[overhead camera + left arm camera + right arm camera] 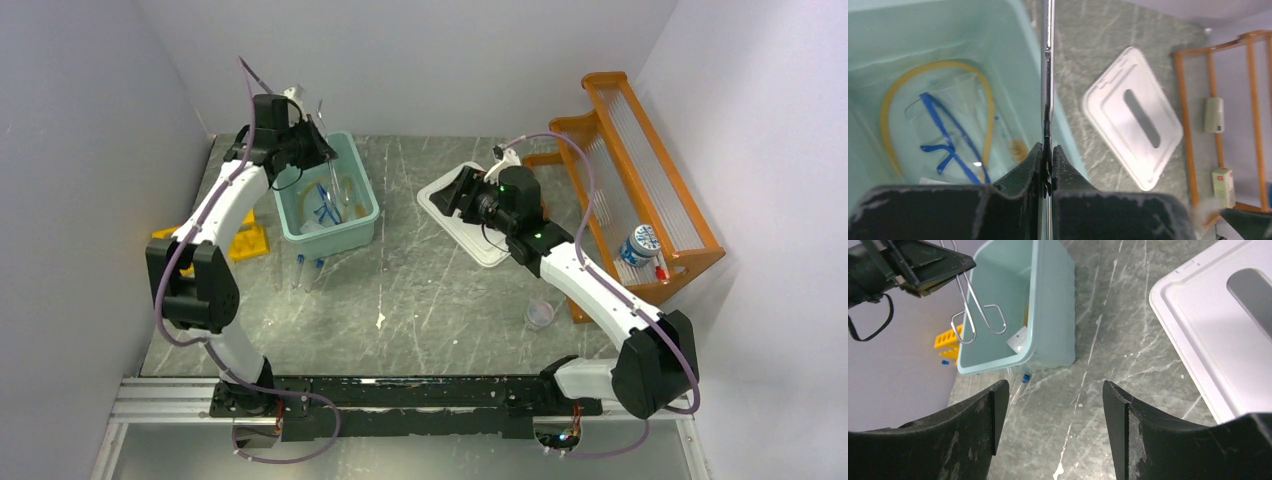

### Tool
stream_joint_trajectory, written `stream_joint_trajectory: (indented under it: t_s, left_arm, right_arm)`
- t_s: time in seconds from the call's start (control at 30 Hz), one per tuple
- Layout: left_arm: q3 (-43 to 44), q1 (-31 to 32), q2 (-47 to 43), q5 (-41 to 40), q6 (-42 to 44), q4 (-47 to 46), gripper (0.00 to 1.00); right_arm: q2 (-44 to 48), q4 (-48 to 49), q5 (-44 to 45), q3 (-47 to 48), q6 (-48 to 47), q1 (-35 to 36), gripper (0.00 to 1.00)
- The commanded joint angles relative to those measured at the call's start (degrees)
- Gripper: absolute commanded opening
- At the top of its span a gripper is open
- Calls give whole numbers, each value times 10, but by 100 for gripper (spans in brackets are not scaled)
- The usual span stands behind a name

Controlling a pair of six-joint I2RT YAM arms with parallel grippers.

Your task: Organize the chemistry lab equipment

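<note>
My left gripper moves down into the teal bin toward the small brush (pixel 359 210) (pixel 1019 148) next and releases the forceps, since their finger rings already hang over the bin's opening.
My left gripper (pixel 1047 156) is shut on the silver scissor-like forceps (pixel 1047 75) and holds them upright over the teal bin (pixel 364 216). Their finger rings (pixel 977 320) hang over the bin's opening. In the bin lie a tan tubing loop (pixel 888 100), clear safety glasses with blue arms (pixel 943 135) and a small brush (pixel 1019 148). My right gripper (pixel 1055 405) is open and empty above the table beside the white lid (pixel 1208 330). Clear test tubes (pixel 305 272) lie in front of the bin. The yellow tube rack (pixel 250 240) is left of the bin. A clear cup (pixel 540 313) stands at the right.
The large orange wooden shelf (pixel 640 180) stands along the right wall, with a blue-capped jar (pixel 638 245) on its lower part. The white lid (pixel 470 235) lies on the table's middle right. Grey walls close in the left, back and right.
</note>
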State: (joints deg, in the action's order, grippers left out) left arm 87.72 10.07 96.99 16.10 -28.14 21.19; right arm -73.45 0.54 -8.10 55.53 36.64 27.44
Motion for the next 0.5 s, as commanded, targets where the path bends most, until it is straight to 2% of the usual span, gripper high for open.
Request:
stream_joint_trajectory:
  t_s: [0.0,0.13,0.3,0.47]
  left_arm:
    - [37,-8,49,-11,24,41,5]
    - [34,-7,92,19,20,35,5]
    - [37,1,136,9,22,35,5]
    - [5,15,168,30,-8,-14,5]
  right_arm:
    - [-4,7,3,-16,-4,-3,72]
    - [-10,6,2,-21,-7,-3,71]
    - [-15,11,2,-30,-8,-4,71]
    - [-24,17,-3,-35,-5,-3,71]
